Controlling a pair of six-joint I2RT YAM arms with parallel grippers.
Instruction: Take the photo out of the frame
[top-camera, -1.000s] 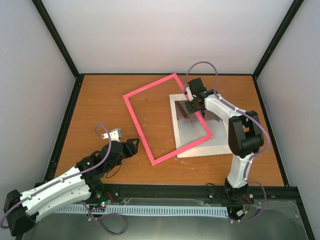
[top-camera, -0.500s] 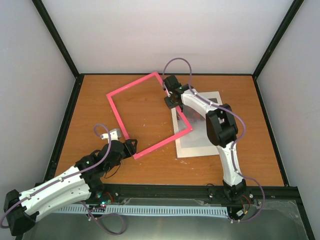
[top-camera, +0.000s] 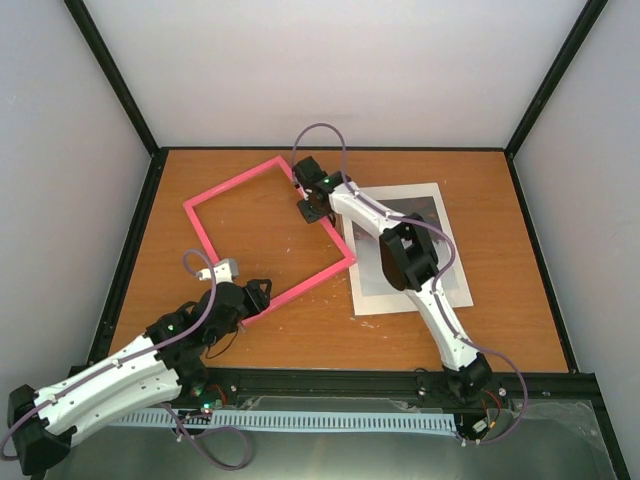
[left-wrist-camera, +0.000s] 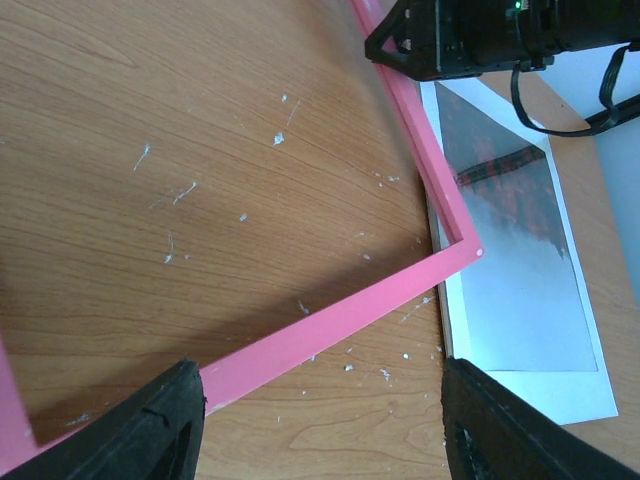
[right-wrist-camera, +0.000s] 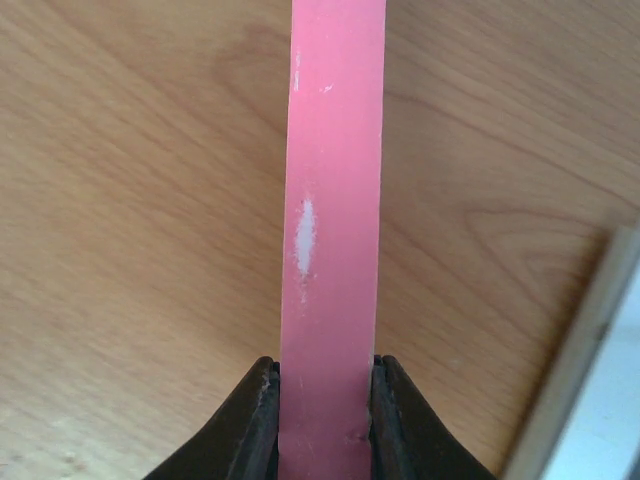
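I will lower the pink bar (right-wrist-camera: 335, 150) to the left in the top view with my right gripper and then let it go, because bare tabletop clear of the photo is below it there.
The pink frame (top-camera: 232, 180) is an empty border with bare table showing through it, left of centre. My right gripper (top-camera: 308, 205) is shut on its right-hand bar; the wrist view shows the bar (right-wrist-camera: 335, 150) pinched between my gripper's (right-wrist-camera: 325, 410) jaws. The photo (top-camera: 425, 212), white-bordered and glossy with dark and pale reflections in it, lies flat on the table to the right, outside the frame and partly under my right arm. It also shows in the left wrist view (left-wrist-camera: 520, 250). My left gripper (top-camera: 262, 290) is open and empty at the frame's near bar (left-wrist-camera: 350, 315), which passes close by the left finger (left-wrist-camera: 160, 425).
A white sheet (top-camera: 455, 300) lies under the photo, its margin showing around it (left-wrist-camera: 560, 395). Black posts and grey-white walls enclose the table. Small white flecks dot the wood.
My right gripper has dragged the frame leftward across the table, off the photo, which stayed at the right and is now uncovered. My left arm has barely moved.
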